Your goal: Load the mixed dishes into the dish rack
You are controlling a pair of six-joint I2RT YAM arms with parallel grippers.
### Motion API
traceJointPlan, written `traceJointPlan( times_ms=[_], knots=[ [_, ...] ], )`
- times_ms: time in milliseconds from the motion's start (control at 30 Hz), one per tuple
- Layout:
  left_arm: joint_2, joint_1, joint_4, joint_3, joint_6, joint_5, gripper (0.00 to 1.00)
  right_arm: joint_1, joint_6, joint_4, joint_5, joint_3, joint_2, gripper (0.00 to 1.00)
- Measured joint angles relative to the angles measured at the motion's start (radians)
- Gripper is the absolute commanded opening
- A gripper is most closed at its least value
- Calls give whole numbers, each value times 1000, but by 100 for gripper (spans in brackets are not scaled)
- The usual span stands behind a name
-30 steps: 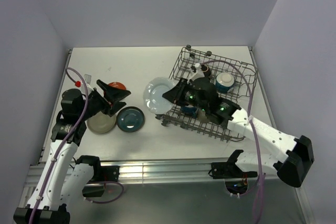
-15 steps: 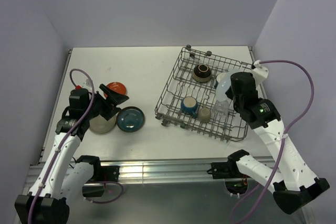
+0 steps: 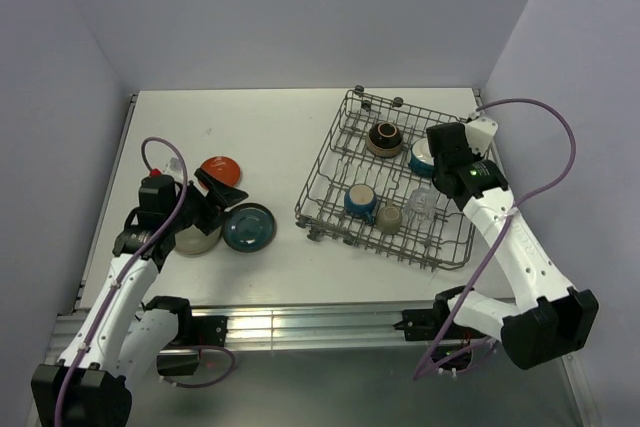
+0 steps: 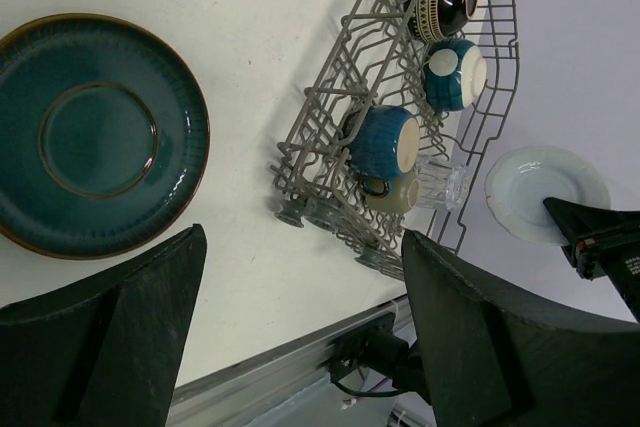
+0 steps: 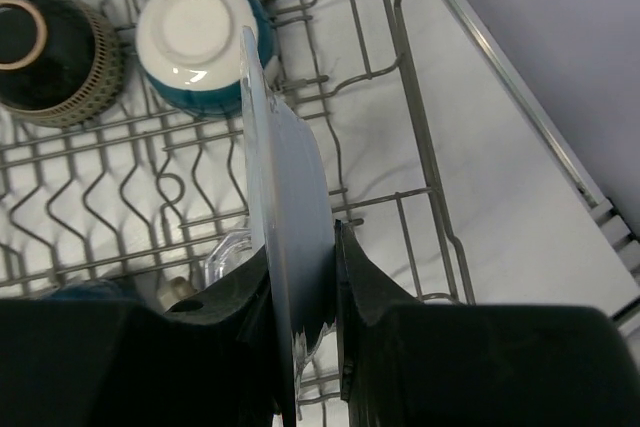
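The right gripper lowers the plate, already on edge, between the wires of the rack's empty part by its side bar [image 3: 450, 213] [image 5: 345, 147] below next and releases it.
My right gripper [image 5: 300, 247] is shut on a pale blue plate [image 5: 285, 177], held on edge over the right side of the dish rack [image 5: 400, 77]. In the top view the rack [image 3: 320, 162] holds a brown bowl [image 3: 385, 137], a cream/teal bowl [image 3: 423, 157], a blue cup [image 3: 360, 199] and a clear glass cup [image 3: 422, 203]. My left gripper [image 3: 222, 197] is open and empty above the table's left side, among a red-orange plate [image 3: 218, 166], a dark teal plate [image 3: 248, 228] and a grey-beige plate [image 3: 193, 239]. The left wrist view shows the teal plate [image 4: 95, 137] flat on the table.
A small beige cup [image 3: 389, 218] stands in the rack beside the blue cup. The table's metal front rail [image 3: 300, 322] runs along the near edge. Walls close in on the left, back and right.
My right arm has carried the pale blue plate from the rack's left side to over its right side. My left gripper has shifted slightly nearer, uncovering more of the red-orange plate.
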Motion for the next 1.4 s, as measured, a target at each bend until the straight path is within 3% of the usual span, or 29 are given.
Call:
traceJointPlan(
  times_ms=[467,800,1400],
  knots=[
    [66,0,115,-90,14,31,82,-68,-103,5,51,7,198,0],
    [171,0,156,-93,62,51,81,-81,-138,42,53,7,261,0],
    [182,0,155,-109,133,68,81,-87,-196,92,31,-13,372,0]
  ],
)
